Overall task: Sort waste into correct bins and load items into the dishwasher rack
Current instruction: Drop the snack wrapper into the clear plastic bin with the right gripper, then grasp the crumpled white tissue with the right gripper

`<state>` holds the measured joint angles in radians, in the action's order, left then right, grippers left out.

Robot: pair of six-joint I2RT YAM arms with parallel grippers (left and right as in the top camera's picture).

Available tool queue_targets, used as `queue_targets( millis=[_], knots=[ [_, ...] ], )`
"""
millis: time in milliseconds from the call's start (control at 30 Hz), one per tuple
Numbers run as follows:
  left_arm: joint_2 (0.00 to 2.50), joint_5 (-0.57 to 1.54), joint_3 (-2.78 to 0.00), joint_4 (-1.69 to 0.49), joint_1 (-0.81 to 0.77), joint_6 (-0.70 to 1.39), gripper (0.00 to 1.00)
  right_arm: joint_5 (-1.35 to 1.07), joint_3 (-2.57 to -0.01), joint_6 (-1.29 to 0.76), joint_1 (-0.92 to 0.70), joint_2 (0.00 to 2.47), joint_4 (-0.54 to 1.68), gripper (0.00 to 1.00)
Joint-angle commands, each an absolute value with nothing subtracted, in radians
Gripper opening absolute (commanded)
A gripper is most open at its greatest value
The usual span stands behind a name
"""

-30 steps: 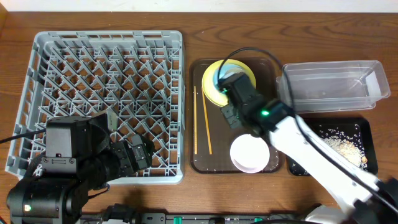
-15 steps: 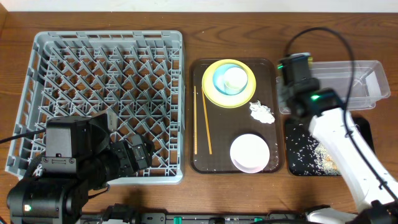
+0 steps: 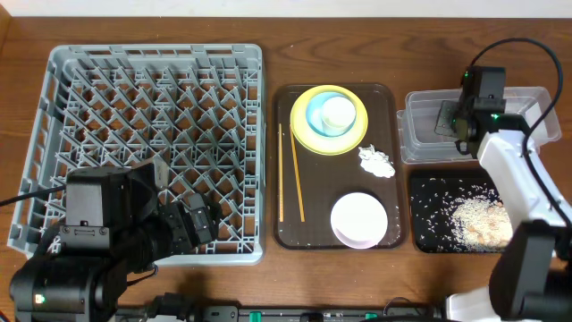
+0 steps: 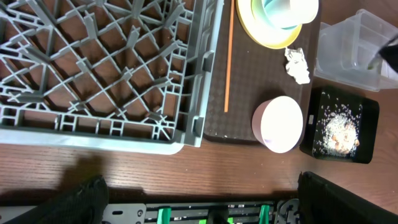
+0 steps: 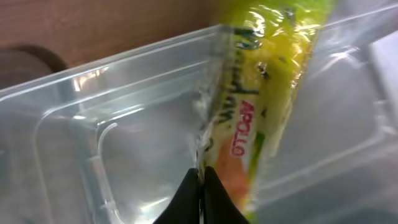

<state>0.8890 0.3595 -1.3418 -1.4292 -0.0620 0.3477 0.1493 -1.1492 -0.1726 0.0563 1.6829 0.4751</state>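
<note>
I need to lower the snack wrapper with my right gripper, moving it toward the clear tub's end by the brown tray, to get it into the tub.
My right gripper (image 3: 464,118) is shut on the edge of the green-and-yellow snack wrapper (image 5: 261,93) and holds it over the inside of the clear tub (image 3: 523,107), which also fills the right wrist view (image 5: 93,143). The white tissue (image 3: 375,162) lies on the brown tray below the yellow plate (image 3: 299,125). The plate carries the light blue bowl (image 3: 315,114) with the white cup (image 3: 339,111) in it. The white bowl (image 3: 359,219) and the chopsticks (image 3: 291,174) are on the same tray. Rice (image 3: 483,222) lies in the black tray (image 3: 420,192). My left gripper (image 4: 199,205) is open and empty.
The grey dishwasher rack (image 3: 143,125) fills the left half of the table and has nothing in it. The brown serving tray (image 3: 288,234) sits between the rack and the two bins. My left arm rests over the rack's near corner.
My right arm has swung from over the yellow plate to the right, carrying the wrapper over the clear tub. The left arm has not moved.
</note>
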Motion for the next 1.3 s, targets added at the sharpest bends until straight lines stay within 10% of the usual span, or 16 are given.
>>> queue_targets(
  millis=[0,433,567,800,1267],
  knots=[
    [0.888,0.347,-1.341,-1.427,-0.065,0.353,0.98,0.077,-1.156,-0.180,0.060,1.710,0.463,0.03],
    [0.888,0.347,-1.341,-1.427,-0.065,0.353,0.98,0.022,-1.157,-0.685,0.091,1.705,0.502,0.02],
    [0.888,0.347,-1.341,-1.427,-0.065,0.353,0.98,0.010,-1.157,-0.777,0.108,1.705,0.491,0.45],
    [0.888,0.347,-1.341,-1.427,-0.065,0.353,0.98,-0.035,-1.175,-0.456,0.110,1.641,0.480,0.70],
    [0.888,0.347,-1.341,-1.427,-0.065,0.353,0.98,-0.191,-1.202,-0.282,-0.114,1.266,0.889,0.52]
  ],
)
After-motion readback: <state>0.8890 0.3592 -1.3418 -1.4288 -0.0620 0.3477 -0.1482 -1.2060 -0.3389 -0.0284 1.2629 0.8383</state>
